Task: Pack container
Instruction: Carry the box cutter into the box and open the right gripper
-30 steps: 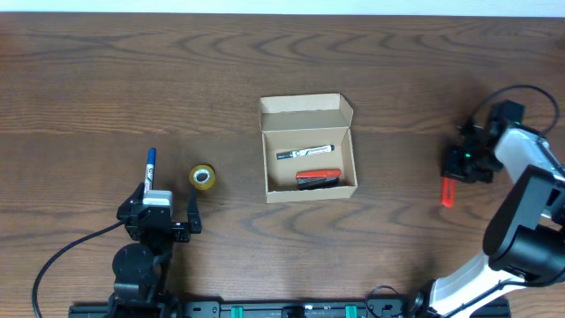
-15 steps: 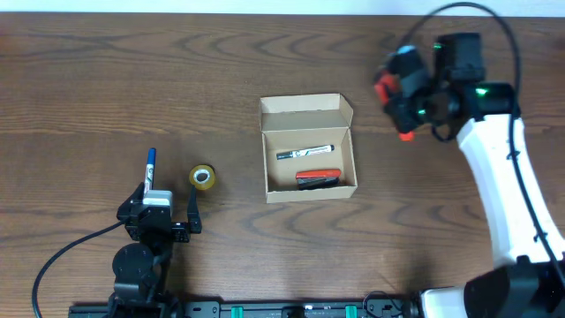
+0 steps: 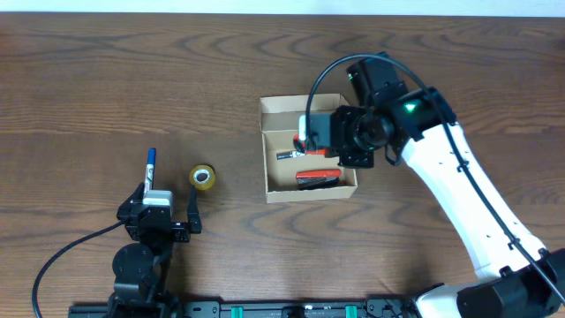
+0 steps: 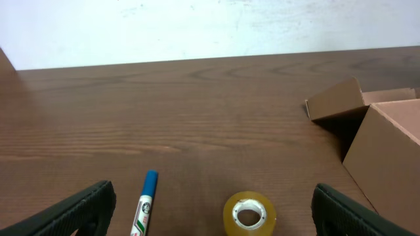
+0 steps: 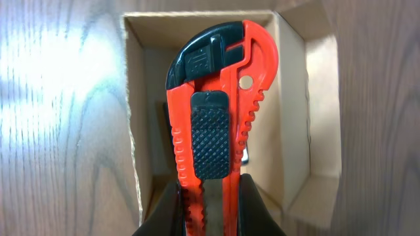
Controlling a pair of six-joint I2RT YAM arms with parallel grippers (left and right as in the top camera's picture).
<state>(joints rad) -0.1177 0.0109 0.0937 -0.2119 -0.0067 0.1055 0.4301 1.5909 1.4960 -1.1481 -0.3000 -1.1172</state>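
The part of the container's bottom between the marker and the red item is bare, so my right gripper will lower the utility knife point(image 5: 213, 111) onto it and let go there.
The container point(image 3: 291, 105) is a small tan cardboard box at the table's middle, its flap lid folded open at the far side. My right gripper point(image 3: 328, 140) hangs over the box, shut on a red and black utility knife point(image 5: 213, 111) whose tip points into the open container point(image 5: 295, 137). The right gripper's fingers point(image 5: 209, 196) clamp the knife's handle. Inside the box lie a black and white marker point(image 3: 286, 155) and a red item point(image 3: 316, 179). My left gripper point(image 3: 168, 215) is open and empty at the front left.
A blue-capped marker point(image 3: 151, 166) and a roll of yellow tape point(image 3: 203, 177) lie on the table ahead of the left gripper. In the left wrist view, the marker point(image 4: 146, 203), the tape point(image 4: 248, 213) and the box's side point(image 4: 387, 151) show.
My right arm has swung from the far right of the table to the box, carrying the red knife. The left arm has not moved.
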